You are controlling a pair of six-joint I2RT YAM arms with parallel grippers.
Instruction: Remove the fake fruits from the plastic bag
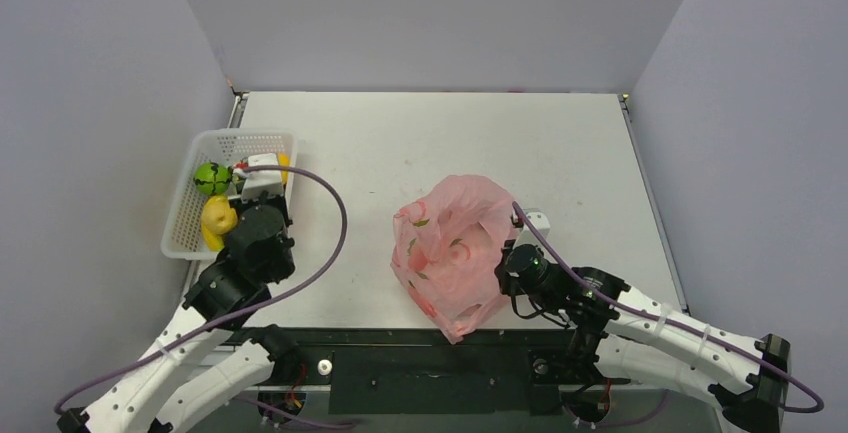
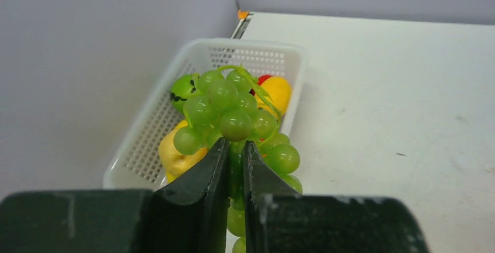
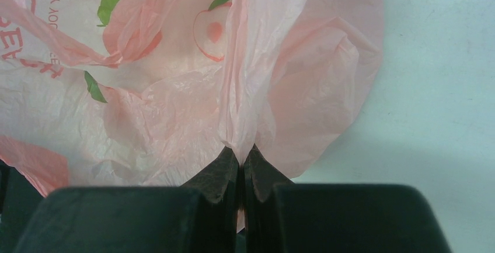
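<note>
My left gripper tips and lowers to the basket's middle (image 1: pixel 234 199) next, below it and leftward in the top view, to free the grapes among the fruits.
My left gripper (image 2: pixel 235 145) is shut on a bunch of green grapes (image 2: pixel 233 110) and holds it over the near end of a white mesh basket (image 2: pixel 257 47). In the top view this gripper (image 1: pixel 260 179) hides the grapes. The basket holds a green fruit (image 2: pixel 182 87), a yellow fruit (image 2: pixel 174 155), an orange-yellow fruit (image 2: pixel 280 92) and a bit of red (image 2: pixel 264 79). The pink plastic bag (image 1: pixel 450 248) stands crumpled at mid-table. My right gripper (image 3: pixel 240 151) is shut on a fold of the bag's film (image 3: pixel 245 89) at its right side. What is inside the bag is hidden.
The basket (image 1: pixel 184 215) sits at the table's left edge, with the green fruit (image 1: pixel 211 178) and yellow fruit (image 1: pixel 218 218) showing in it. Grey walls close in the left, back and right. Purple cables loop over the table beside both arms.
</note>
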